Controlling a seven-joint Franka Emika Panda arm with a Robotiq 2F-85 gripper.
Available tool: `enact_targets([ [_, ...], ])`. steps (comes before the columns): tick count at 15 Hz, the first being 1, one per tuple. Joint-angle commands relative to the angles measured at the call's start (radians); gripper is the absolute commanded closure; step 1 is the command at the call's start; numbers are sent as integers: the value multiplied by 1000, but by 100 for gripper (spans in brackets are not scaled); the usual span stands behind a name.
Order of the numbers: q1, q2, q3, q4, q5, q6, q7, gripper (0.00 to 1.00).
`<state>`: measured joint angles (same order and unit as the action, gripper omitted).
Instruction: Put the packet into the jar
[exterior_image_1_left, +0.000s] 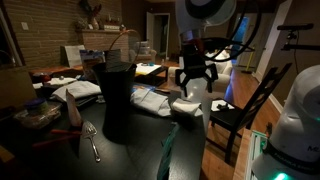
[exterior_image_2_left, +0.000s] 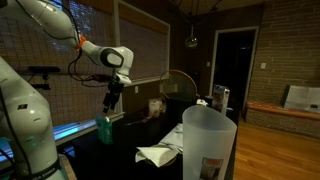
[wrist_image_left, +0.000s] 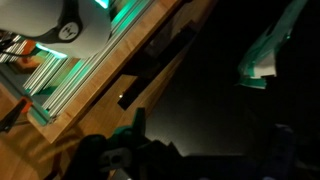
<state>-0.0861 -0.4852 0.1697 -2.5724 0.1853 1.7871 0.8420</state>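
Observation:
My gripper moves down and across toward the packet's pale-tipped end next, turning on the way, since the packet stands upright at an angle to my fingers.
The jar is a translucent whitish container standing on the dark table, close to the camera in an exterior view. The packet is a thin teal-green strip standing upright on the near part of the table. It also shows in the wrist view at the upper right, apart from the fingers. My gripper hangs above the table near its edge, open and empty. It also shows in an exterior view, far from the jar. In the wrist view only dark finger parts show at the bottom.
A tall black cylinder stands mid-table. A crumpled white paper wad lies below the gripper. A slotted spatula and red-handled pliers lie near the front. A dark chair stands beside the table edge.

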Motion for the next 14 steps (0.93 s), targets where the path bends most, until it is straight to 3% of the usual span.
enact_targets([
  [1,43,36,19,-48,144,155,157,0],
  [5,93,83,57,-97,216,336,303,0],
  [11,160,178,64,-100,204,365,382,1],
  [13,176,231,66,-96,194,404,362,26],
  [14,181,257,66,-94,186,428,358,33],
])
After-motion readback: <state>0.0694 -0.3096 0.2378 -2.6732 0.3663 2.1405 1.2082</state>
